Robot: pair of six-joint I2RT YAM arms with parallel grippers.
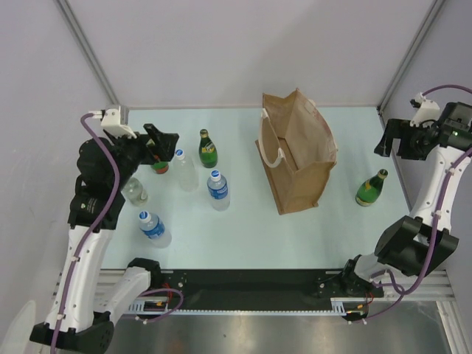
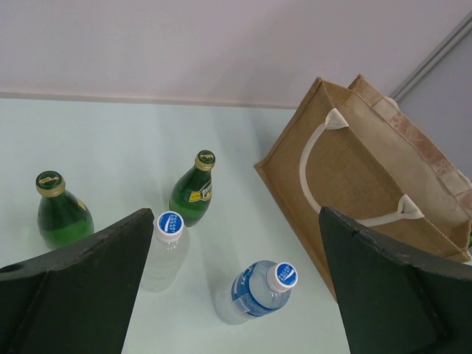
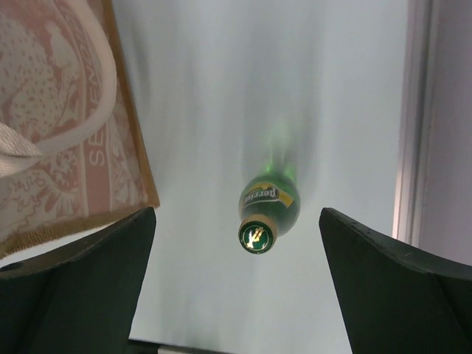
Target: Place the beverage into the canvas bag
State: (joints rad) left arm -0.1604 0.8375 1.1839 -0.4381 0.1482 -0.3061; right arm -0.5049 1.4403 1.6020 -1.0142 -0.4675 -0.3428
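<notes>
My right gripper will go down onto the green glass bottle's narrow neck [image 1: 378, 179] [image 3: 262, 220] next and close, as the upright bottle's cap already shows between its open fingers.
The tan canvas bag [image 1: 296, 153] stands upright and open at centre-right, white handles at its rim; it also shows in the left wrist view [image 2: 369, 177] and the right wrist view [image 3: 59, 125]. A green glass bottle [image 1: 371, 189] stands right of the bag. My right gripper [image 1: 389, 140] hovers open above it, the bottle [image 3: 268, 208] between and below its jaws. My left gripper [image 1: 165, 141] is open and empty above the left group of bottles: two green ones [image 2: 193, 195] [image 2: 63, 215], a clear one [image 2: 167, 249] and a blue-labelled one [image 2: 258, 292].
Two more water bottles [image 1: 155, 228] [image 1: 135, 192] stand near the left arm. Grey walls and metal posts close in the table at the back and sides. A black rail [image 1: 243, 284] runs along the near edge.
</notes>
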